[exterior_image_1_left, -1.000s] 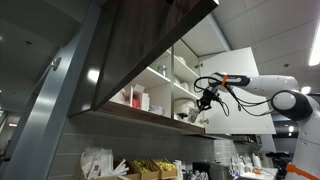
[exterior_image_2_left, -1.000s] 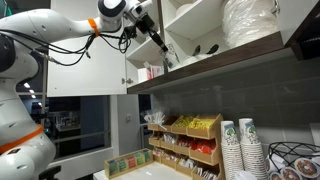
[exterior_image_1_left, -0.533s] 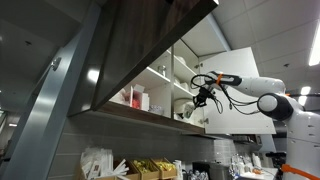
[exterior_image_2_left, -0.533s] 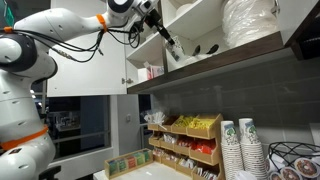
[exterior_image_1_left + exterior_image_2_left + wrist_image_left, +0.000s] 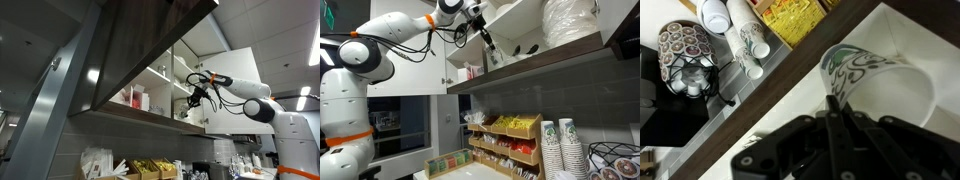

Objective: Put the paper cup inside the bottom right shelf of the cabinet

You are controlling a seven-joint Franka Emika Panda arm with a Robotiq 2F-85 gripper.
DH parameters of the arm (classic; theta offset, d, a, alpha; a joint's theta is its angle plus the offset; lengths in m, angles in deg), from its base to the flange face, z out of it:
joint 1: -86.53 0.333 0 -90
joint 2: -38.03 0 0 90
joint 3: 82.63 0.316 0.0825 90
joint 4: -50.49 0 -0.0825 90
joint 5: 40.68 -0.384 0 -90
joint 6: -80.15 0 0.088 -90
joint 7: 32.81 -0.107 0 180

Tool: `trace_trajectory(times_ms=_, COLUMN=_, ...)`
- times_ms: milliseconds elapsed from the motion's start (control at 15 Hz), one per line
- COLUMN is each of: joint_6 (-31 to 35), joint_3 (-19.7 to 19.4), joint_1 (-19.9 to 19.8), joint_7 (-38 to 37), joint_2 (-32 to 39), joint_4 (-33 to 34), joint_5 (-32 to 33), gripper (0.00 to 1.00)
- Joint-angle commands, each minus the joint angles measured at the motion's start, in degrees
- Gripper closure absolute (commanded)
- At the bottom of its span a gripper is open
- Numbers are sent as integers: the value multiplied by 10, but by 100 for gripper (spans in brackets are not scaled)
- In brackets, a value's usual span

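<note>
Next, my gripper moves slightly farther away from my base, already past the dark wood front edge, then will open to let go of the cup in the white-walled bottom shelf [image 5: 183,106] [image 5: 912,42].
In the wrist view my gripper [image 5: 833,103] is shut on the rim of a white paper cup [image 5: 875,75] with a green pattern. The cup hangs past the dark wood front edge of the cabinet [image 5: 780,95], inside the white-walled bottom shelf [image 5: 925,35]. In both exterior views the gripper [image 5: 196,97] [image 5: 488,42] is at the mouth of the lower compartment, beside the tall white door [image 5: 235,95] [image 5: 410,70]. The cup is visible there, held at the gripper's fingers. The cabinet's dark brown panel [image 5: 140,50] fills the foreground.
White stacked dishes [image 5: 570,25] sit in the neighbouring compartment. Small items [image 5: 135,98] stand further along the shelf. Below are stacks of paper cups [image 5: 560,150] [image 5: 745,35], baskets of packets [image 5: 505,140] and a pod holder [image 5: 685,55].
The arm has moved the gripper and the cup into the cabinet, through the shelf opening. The grip on the cup is unchanged.
</note>
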Motion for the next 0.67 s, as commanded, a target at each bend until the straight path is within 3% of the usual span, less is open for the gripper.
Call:
trace_trajectory(times_ms=0, joint_6=-46, joint_3=-10, joint_1=-4, joint_7=10, joint_2=50, joint_4=79, joint_5=-17, gripper=98)
trace_trajectory(times_ms=467, joint_6=-46, joint_3=-7, joint_1=-8, joint_7=4, joint_2=109, joint_4=143, joint_5=-20, gripper=99)
trace_trajectory(times_ms=533, joint_6=-44, joint_3=-7, joint_1=-9, joint_7=1, joint_2=116, joint_4=151, joint_5=-17, gripper=71)
trace_trajectory(times_ms=600, joint_6=-45, joint_3=-7, joint_1=-9, joint_7=0, joint_2=122, joint_4=159, joint_5=-18, gripper=70)
